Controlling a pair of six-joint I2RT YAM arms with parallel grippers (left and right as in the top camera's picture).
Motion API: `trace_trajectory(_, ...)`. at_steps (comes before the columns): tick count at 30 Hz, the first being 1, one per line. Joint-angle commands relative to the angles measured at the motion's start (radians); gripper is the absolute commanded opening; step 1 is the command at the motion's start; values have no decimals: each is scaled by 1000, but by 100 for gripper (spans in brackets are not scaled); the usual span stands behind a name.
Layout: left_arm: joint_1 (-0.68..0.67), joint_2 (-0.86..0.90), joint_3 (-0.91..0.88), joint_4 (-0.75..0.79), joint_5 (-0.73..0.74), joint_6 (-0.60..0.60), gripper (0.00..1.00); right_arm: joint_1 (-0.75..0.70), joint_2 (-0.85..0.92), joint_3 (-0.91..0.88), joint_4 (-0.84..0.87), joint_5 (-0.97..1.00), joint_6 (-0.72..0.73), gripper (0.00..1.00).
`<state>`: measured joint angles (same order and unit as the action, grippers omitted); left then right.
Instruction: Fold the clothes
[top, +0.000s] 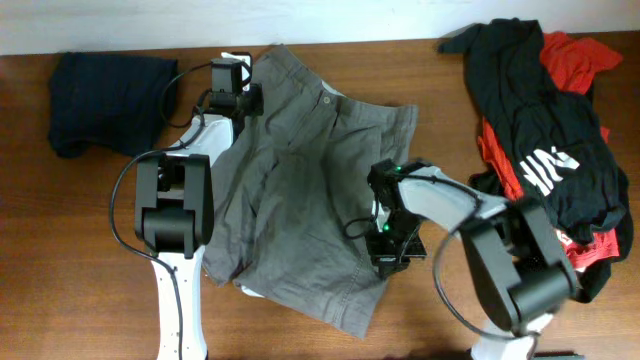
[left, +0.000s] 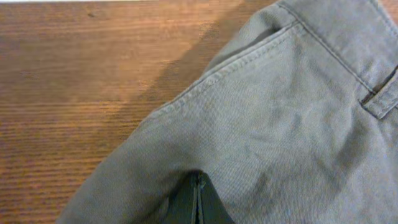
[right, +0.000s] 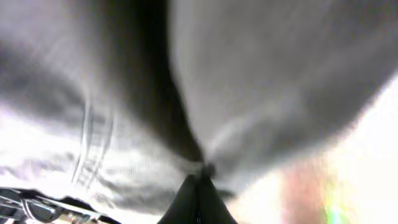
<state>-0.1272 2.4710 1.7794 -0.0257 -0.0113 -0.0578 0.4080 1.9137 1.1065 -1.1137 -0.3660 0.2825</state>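
Observation:
My left gripper next opens low beside the shorts' slanted pocket edge to release the side of the shorts, which already lies flat on the tabletop.
Grey shorts (top: 300, 190) lie spread on the table's middle, waistband toward the far edge. My left gripper (top: 240, 100) is shut on the shorts' far left waist corner; the left wrist view shows its closed fingers (left: 198, 186) pinching the grey cloth (left: 280, 124) beside a belt loop. My right gripper (top: 385, 235) is shut on the shorts' right edge; the right wrist view shows its closed fingers (right: 200, 177) gripping bunched grey fabric (right: 261, 74), very close and blurred.
A folded dark navy garment (top: 105, 100) lies at the far left. A pile of black and red clothes (top: 550, 140) lies at the right. Bare wooden table (top: 60, 250) shows at the left front and along the far edge.

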Motion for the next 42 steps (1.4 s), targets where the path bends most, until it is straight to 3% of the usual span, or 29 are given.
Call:
trace_trajectory(1,6,85,53,-173,-12,-1,1,-20,-137,8,3,72,14,4)
trace_trajectory(3,6,85,123,-286,-12,11,1,-46,-169,31,9,106,11,5)
trace_trajectory(4,5,85,214,-429,-12,25,1,-78,-192,66,21,136,-9,9)
trace_trajectory(6,5,84,308,-562,-12,28,3,-111,-199,105,58,158,-62,23)
trace_trajectory(9,5,84,458,-763,-8,28,73,-156,-199,136,179,211,-101,49)
trace_trajectory(10,5,84,513,-833,-3,28,84,-170,-199,136,238,216,-123,69)
trace_trajectory(12,5,84,609,-953,13,28,92,-191,-194,135,332,248,-126,79)
trace_trajectory(15,5,84,750,-1133,77,28,93,-214,-173,135,465,301,-159,88)
trace_trajectory(22,-2,84,950,-1424,219,28,94,-232,-55,135,751,312,-220,86)
trace_trajectory(29,-50,84,951,-1436,223,37,94,-254,85,135,941,353,-242,85)
trace_trajectory(36,-108,84,951,-1414,145,47,94,-316,109,135,1007,364,-242,85)
trace_trajectory(40,-122,84,951,-1401,145,47,94,-336,132,135,1068,341,-242,69)
trace_trajectory(42,-126,84,951,-1400,145,47,94,-336,148,135,1090,303,-242,68)
